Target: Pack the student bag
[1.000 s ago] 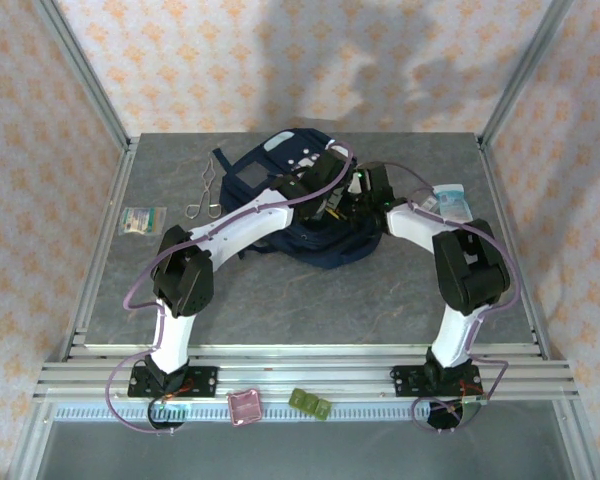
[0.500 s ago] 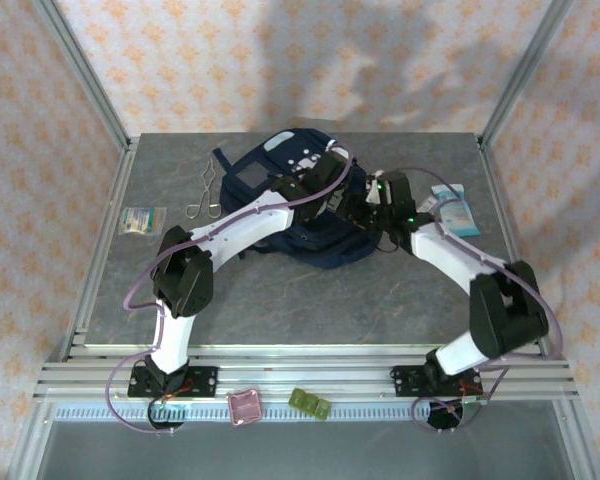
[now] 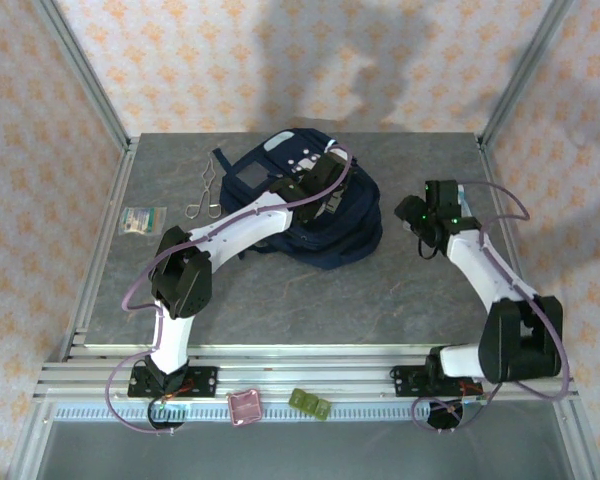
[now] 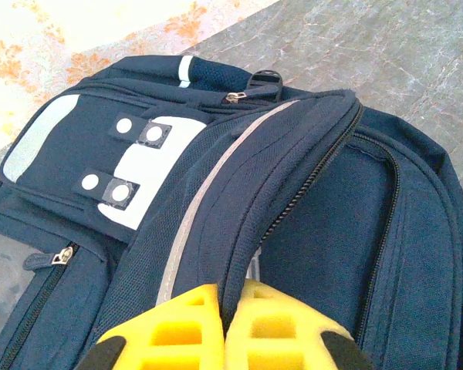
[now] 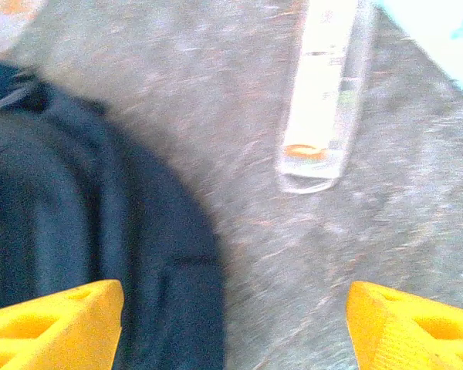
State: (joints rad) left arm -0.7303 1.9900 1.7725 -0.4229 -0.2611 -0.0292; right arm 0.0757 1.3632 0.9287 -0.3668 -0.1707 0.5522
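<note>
My right gripper should next go down, away from the bag (image 3: 315, 215), and around the near end of the clear tube, since that is below it and farther from the bag.
The student bag (image 3: 315, 215), navy with a white-grey front patch, lies at the back middle of the table. My left gripper (image 3: 332, 186) is shut on a fold of fabric along the bag's open zip edge (image 4: 239, 231), its yellow fingers (image 4: 177, 324) pinching that rim. My right gripper (image 3: 421, 217) hovers over bare table just right of the bag, open with nothing between its fingertips (image 5: 54, 320). In the right wrist view the bag (image 5: 77, 231) lies at the left. The bag's inside is hidden.
A clear tube (image 5: 324, 100) and a light-blue packet (image 5: 432, 23) lie ahead of the right gripper. Metal tongs (image 3: 205, 195) and a green packet (image 3: 142, 220) lie left of the bag. A pink piece (image 3: 245, 407) and a green piece (image 3: 310, 403) sit on the front rail.
My right gripper has pulled out of the bag, swung right over the table and opened wider. The left gripper keeps its pinch on the bag's edge.
</note>
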